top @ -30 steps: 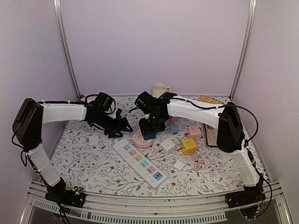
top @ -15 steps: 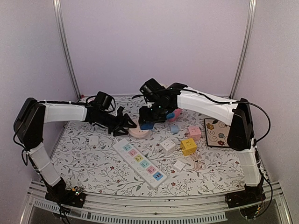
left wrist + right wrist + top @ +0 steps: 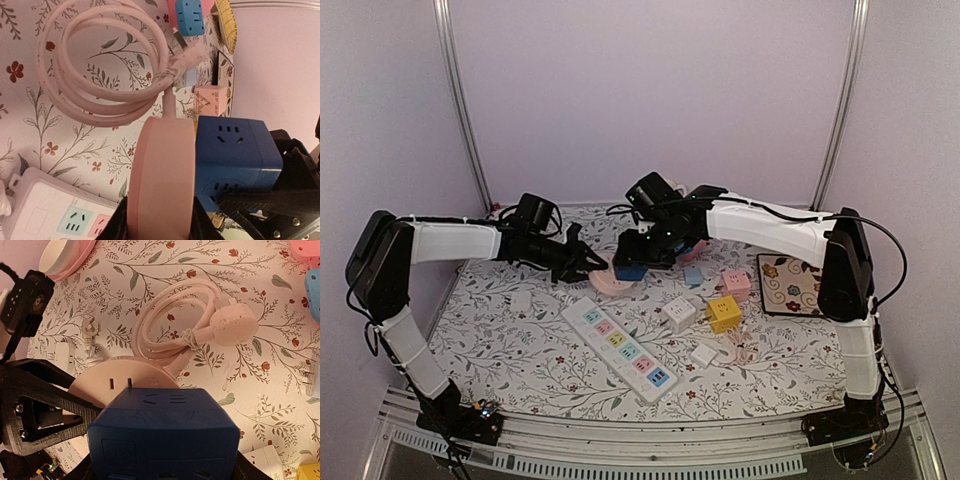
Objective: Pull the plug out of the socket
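My left gripper should next pull the socket (image 3: 125,382) to the left in the top view, away from the blue plug, and then lower it onto the table.
The blue cube plug (image 3: 162,435) sits against the face of the round pink socket (image 3: 125,382), just below its two slots. My right gripper (image 3: 162,462) is shut on the cube's sides. In the left wrist view the pink socket (image 3: 160,175) is edge-on, with the blue plug (image 3: 232,150) on its right face. My left gripper (image 3: 159,220) is shut on the socket's rim, one finger pressed on each side. From above, the two grippers meet at the back middle of the table, left gripper (image 3: 588,263) beside right gripper (image 3: 638,262). The socket's pink cord (image 3: 175,335) lies coiled behind it.
A white power strip (image 3: 620,348) lies diagonally in front. White (image 3: 680,313), yellow (image 3: 724,313) and pink (image 3: 735,283) cube adapters and a light blue one (image 3: 693,274) sit to the right. A mug (image 3: 662,192) stands at the back wall, a flowered mat (image 3: 788,285) at far right.
My left gripper has stayed almost in place by the pink socket and closed on its rim. The right arm has shifted the blue plug slightly back and left, still gripping it.
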Controlling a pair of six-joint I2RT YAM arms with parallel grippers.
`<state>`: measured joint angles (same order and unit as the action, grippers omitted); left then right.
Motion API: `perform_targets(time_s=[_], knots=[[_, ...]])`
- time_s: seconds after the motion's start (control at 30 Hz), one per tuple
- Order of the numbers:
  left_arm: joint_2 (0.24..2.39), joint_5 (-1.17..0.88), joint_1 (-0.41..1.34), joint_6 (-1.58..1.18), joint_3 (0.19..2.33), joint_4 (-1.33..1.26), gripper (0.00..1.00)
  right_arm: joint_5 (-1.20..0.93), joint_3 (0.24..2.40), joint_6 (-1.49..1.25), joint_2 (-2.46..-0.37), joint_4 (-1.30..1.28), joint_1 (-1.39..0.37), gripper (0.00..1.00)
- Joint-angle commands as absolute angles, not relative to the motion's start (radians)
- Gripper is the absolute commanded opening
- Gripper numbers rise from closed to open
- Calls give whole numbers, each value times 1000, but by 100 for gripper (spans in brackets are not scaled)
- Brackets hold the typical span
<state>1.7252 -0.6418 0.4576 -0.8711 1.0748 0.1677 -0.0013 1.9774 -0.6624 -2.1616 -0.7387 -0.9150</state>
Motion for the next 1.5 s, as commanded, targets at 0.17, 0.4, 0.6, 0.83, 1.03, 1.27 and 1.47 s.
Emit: perform_targets(time_s=[0.17, 0.4, 0.6, 0.83, 1.03, 1.27, 1.47], knots=[[1727, -467, 453, -770, 1091, 313, 0, -64, 1885, -698, -1972, -499, -883, 16], [1740, -421, 443, -745, 1098, 349, 0, -82, 1790, -718, -1896, -411, -854, 15], [1736, -416, 442, -724, 1132, 341, 0, -55, 1816, -674, -1908, -448, -870, 15], [1808, -436, 369, -697, 1218, 340, 0, -87, 1787, -668, -1939, -472, -850, 17], [1908, -462, 271, -664, 1308, 345, 0, -114, 1743, -658, -1991, -507, -852, 18], [2020, -491, 193, -635, 1384, 341, 0, -128, 1718, -639, -2070, -517, -853, 18], [2072, -477, 171, -606, 1410, 378, 20, -124, 1746, -631, -2149, -528, -861, 18]])
